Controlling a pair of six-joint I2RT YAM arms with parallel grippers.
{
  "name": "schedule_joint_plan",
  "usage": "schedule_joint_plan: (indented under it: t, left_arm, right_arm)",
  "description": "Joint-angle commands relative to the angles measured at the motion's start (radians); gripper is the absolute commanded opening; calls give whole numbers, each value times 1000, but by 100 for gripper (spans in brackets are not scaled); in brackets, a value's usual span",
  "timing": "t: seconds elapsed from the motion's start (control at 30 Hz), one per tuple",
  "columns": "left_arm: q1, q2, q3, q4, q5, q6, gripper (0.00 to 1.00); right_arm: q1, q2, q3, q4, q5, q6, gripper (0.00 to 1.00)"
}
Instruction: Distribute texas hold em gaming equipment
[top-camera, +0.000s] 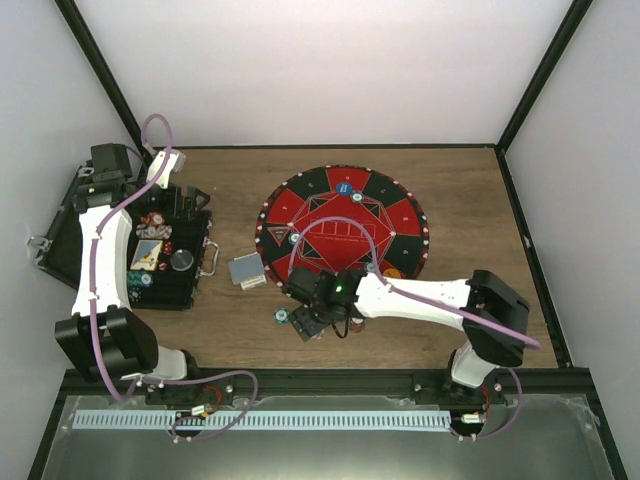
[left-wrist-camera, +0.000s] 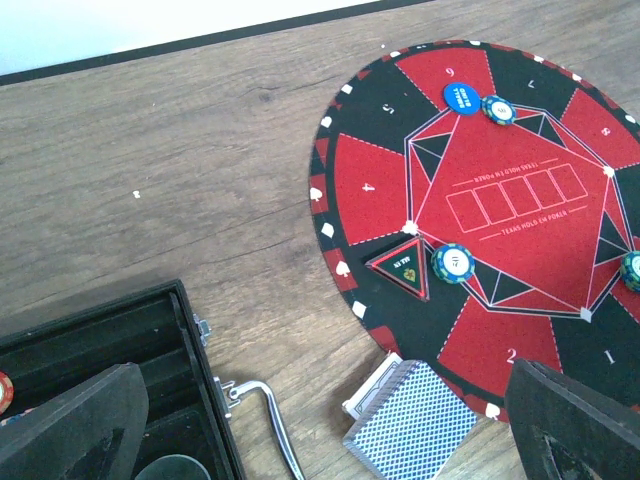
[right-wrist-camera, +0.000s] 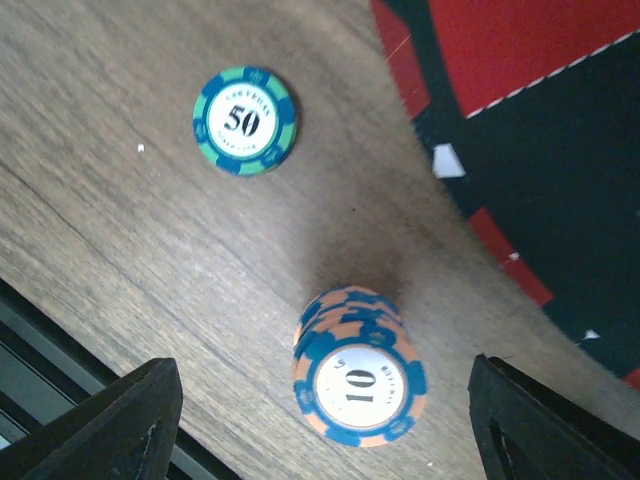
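Observation:
Next, my right gripper lowers, then closes around the top of the chip stack, since the stack stands below it, between both fingers.
My right gripper (top-camera: 318, 318) (right-wrist-camera: 335, 440) is open near the table's front edge. Its jaws stand wide on either side of a stack of orange-and-blue "10" chips (right-wrist-camera: 358, 380) without touching it. A single green "50" chip (right-wrist-camera: 245, 120) (top-camera: 282, 316) lies on the wood to its left. A deck of blue-backed cards (top-camera: 248, 271) (left-wrist-camera: 410, 425) lies beside the mat. My left gripper (top-camera: 188, 205) (left-wrist-camera: 320, 440) is open and empty above the case's edge. A blue button disc (left-wrist-camera: 462, 95) and chips (left-wrist-camera: 452, 263) (left-wrist-camera: 497, 109) lie on the mat.
The round red-and-black mat (top-camera: 400, 215) (left-wrist-camera: 370, 190) fills the table's middle, with a triangular marker (left-wrist-camera: 405, 265) on it. The open black case (top-camera: 170, 285) (left-wrist-camera: 100, 340) with its metal handle (left-wrist-camera: 265, 420) stands at the left, holding more chips. Walls close in three sides.

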Motion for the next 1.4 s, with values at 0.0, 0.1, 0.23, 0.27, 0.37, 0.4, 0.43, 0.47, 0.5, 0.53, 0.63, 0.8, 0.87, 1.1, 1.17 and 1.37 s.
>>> schedule_joint_plan:
  t: [0.0,0.1,0.23,0.27,0.37,0.4,0.43,0.47,0.5,0.53,0.63,0.8,0.87,1.1,1.17,1.37]
  left_arm:
    - [7,0,25,-7,6,13,100]
    - [7,-2,25,-8,6,14,100]
    - [6,0,26,-7,6,15,100]
    - [7,0,25,-7,5,15,100]
    - [7,1,25,-7,5,14,100]
    - [7,1,25,-7,4,14,100]
    - [7,2,25,-7,5,14,100]
    - [7,1,25,-7,4,14,100]
    - [7,0,25,-7,4,14,100]
    - [7,1,26,-7,5,14,100]
    - [6,0,27,-6,5,13,100]
    - [7,0,28,-6,1,13,100]
    - [7,0,28,-5,1,13,100]
    - [7,0,31,-3,0,9,100]
    - [7,0,31,-3,-2,10,100]
    - [7,-3,34,-4,-1,9,100]
  right_arm:
    - [28,32,-12,9,-21,40,80]
    - [28,42,-19,14,-14,39,79]
    - [27,52,-27,13,-3,36,77]
    - [28,56,-30,12,1,35,77]
    - [28,57,-42,21,2,37,74]
    - [28,57,-45,23,3,37,73]
    - [28,57,-47,25,5,38,71]
    - [28,59,-47,26,7,40,69]
    - [28,60,-47,27,9,39,67]
    - [28,60,-47,29,10,40,65]
    - [28,59,-49,33,16,40,61]
    - [28,59,-47,34,26,37,54]
    - [28,60,-47,35,28,36,52]
    - [28,61,-56,35,35,36,46]
    - [28,63,-55,31,40,34,46]
    - [28,66,-47,28,46,30,50]
